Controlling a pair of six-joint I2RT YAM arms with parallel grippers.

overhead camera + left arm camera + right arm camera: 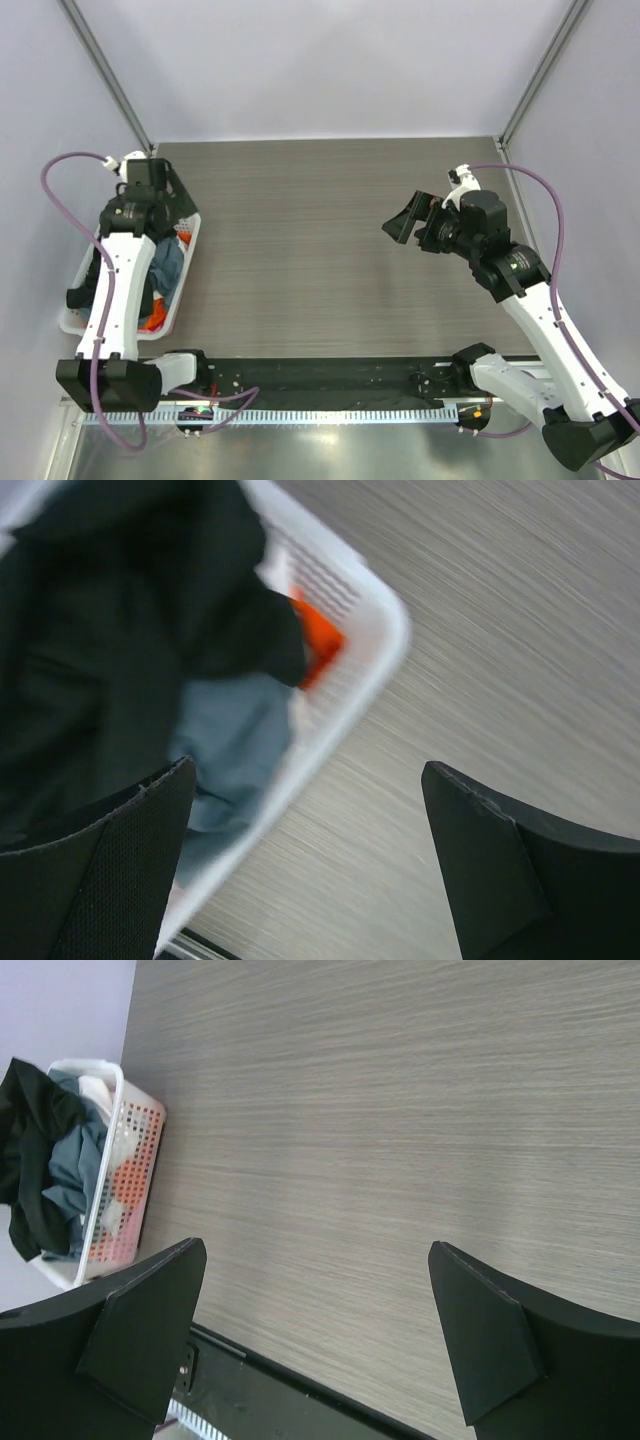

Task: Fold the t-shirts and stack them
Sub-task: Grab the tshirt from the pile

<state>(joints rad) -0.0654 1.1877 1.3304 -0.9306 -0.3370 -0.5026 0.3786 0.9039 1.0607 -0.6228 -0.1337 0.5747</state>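
I should move my left gripper in from the table-side edge and down onto the black shirt's folds (150,638) next, because the black shirt is on top of the blue-grey one.
The t-shirts lie bunched in a white lattice-sided basket (190,262) at the table's left edge: a black one (100,630), a slate blue-grey one (235,730) and a bit of orange (320,645). From above I see the black shirt (85,285), the blue-grey shirt (170,262) and the orange one (152,322) partly hidden under my left arm. My left gripper (310,860) hangs open over the basket's table-side rim (370,650), holding nothing. My right gripper (315,1330) is open and empty above bare table at the right (408,222), facing the basket (135,1160).
The grey wood-grain table (320,230) stretches between both arms. A black strip (330,380) runs along the near edge by the arm bases. Pale walls and metal posts (110,80) close in the back and sides.
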